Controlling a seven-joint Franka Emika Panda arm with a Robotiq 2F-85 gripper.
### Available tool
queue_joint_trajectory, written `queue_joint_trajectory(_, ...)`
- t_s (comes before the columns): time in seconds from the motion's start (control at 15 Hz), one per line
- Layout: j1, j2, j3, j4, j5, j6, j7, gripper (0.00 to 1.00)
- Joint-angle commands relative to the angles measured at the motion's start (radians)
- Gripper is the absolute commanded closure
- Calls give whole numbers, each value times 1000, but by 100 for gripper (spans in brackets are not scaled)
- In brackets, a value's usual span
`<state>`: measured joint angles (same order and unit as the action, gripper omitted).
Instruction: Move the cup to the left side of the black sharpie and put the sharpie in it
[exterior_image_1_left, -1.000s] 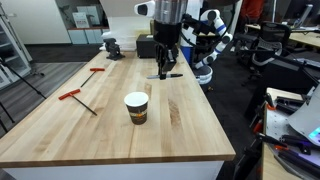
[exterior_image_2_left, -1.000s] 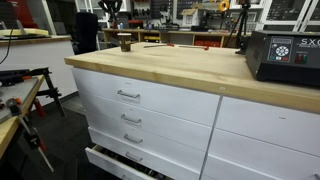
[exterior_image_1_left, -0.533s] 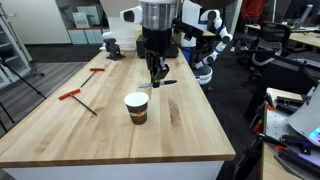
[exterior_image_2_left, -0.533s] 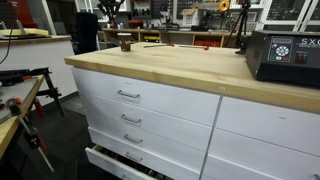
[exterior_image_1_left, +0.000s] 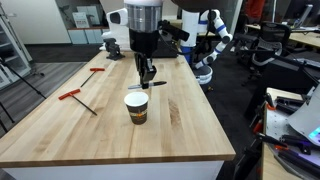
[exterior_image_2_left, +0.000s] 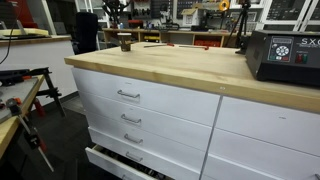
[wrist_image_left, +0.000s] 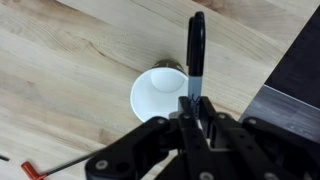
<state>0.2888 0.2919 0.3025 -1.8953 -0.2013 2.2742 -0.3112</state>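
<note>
The sharpie's tip sticks out beside the cup's rim, so my gripper will next go down and to the left in the wrist view, bring the sharpie over the cup's opening (exterior_image_1_left: 136, 98), and then let go of it.
The cup (exterior_image_1_left: 136, 107), dark brown with a white rim, stands upright on the wooden table (exterior_image_1_left: 190, 125). It shows from above in the wrist view (wrist_image_left: 160, 95) and tiny and far off in an exterior view (exterior_image_2_left: 125, 45). My gripper (exterior_image_1_left: 146, 76) hangs just above and behind the cup. It is shut on the black sharpie (wrist_image_left: 196, 45), which sticks out past the jaws (wrist_image_left: 190, 108) beside the cup's rim. In an exterior view the sharpie (exterior_image_1_left: 158, 84) juts out sideways from the fingers.
Two red-handled tools (exterior_image_1_left: 77, 98) (exterior_image_1_left: 97, 70) lie on the table's left part. A dark vise (exterior_image_1_left: 112, 46) stands at the far end. A black box (exterior_image_2_left: 283, 58) sits on the near corner. Another robot (exterior_image_1_left: 208, 40) stands behind the table.
My gripper has moved left and toward the cup, carrying the sharpie with it. The cup has not moved.
</note>
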Motion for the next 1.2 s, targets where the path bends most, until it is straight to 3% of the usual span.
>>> queue_joint_trajectory(0.0,1,54,-7,86,10,-61,-30,95)
queue_joint_trajectory(1.13,-28,99,-9,140,93,-20,-44,95)
